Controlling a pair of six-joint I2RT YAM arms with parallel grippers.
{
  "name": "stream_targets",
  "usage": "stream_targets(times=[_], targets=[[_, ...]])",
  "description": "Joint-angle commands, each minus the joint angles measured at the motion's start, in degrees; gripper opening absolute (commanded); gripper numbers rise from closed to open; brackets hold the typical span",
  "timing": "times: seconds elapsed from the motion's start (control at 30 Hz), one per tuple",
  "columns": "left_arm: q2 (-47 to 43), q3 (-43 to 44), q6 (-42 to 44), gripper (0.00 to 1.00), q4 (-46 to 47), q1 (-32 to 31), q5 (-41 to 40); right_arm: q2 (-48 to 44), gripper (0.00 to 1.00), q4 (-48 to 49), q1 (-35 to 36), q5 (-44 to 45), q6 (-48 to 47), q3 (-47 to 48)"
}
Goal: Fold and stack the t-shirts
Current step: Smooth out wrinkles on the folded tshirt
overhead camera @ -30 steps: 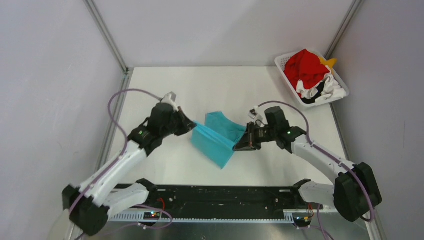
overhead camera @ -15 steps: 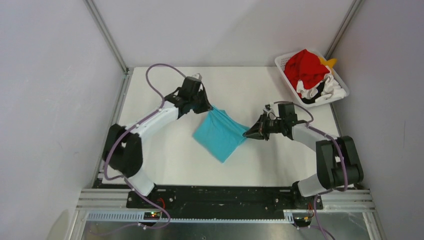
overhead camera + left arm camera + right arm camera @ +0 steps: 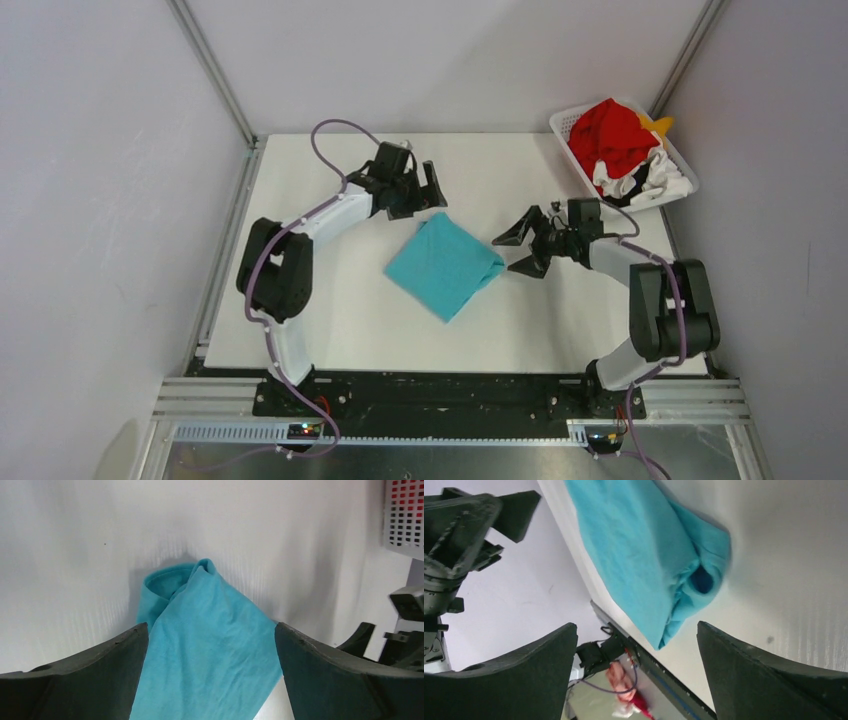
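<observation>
I will lower my empty left gripper back next, with its fingers spread, onto the layered fold of the teal t-shirt's far corner (image 3: 437, 221) (image 3: 186, 586), which is below the gripper and back from it.
A teal t-shirt (image 3: 445, 265) lies folded into a rough square in the middle of the white table. My left gripper (image 3: 418, 198) stands open just beyond its far corner, nothing between its fingers; in the left wrist view the teal cloth (image 3: 210, 650) lies below the spread jaws of that gripper (image 3: 210, 626). My right gripper (image 3: 514, 252) is open beside the shirt's right corner and apart from it; the right wrist view shows that bunched corner (image 3: 694, 580) ahead of this gripper (image 3: 636, 626). Red (image 3: 612, 135), white-and-black (image 3: 648, 180) and yellow (image 3: 657, 125) t-shirts sit heaped in the basket.
The white perforated basket (image 3: 574, 158) stands at the table's far right corner; its wall (image 3: 405, 515) shows in the left wrist view. Metal frame posts rise at both far corners. The black base rail (image 3: 440, 395) runs along the near edge.
Both grippers, shut on the teal shirt's corners before, have opened and let go. The shirt was laid down and now lies flat, with both arms stretched out beside it.
</observation>
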Motion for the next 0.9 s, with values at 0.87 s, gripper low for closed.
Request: stream_targets(times=[0.87], targets=[[13.8,0.9,-1.9,1.0,1.1,1.1,4.2,12.9,1.0,2.8,9.1,13.8,-8.9,9.3]])
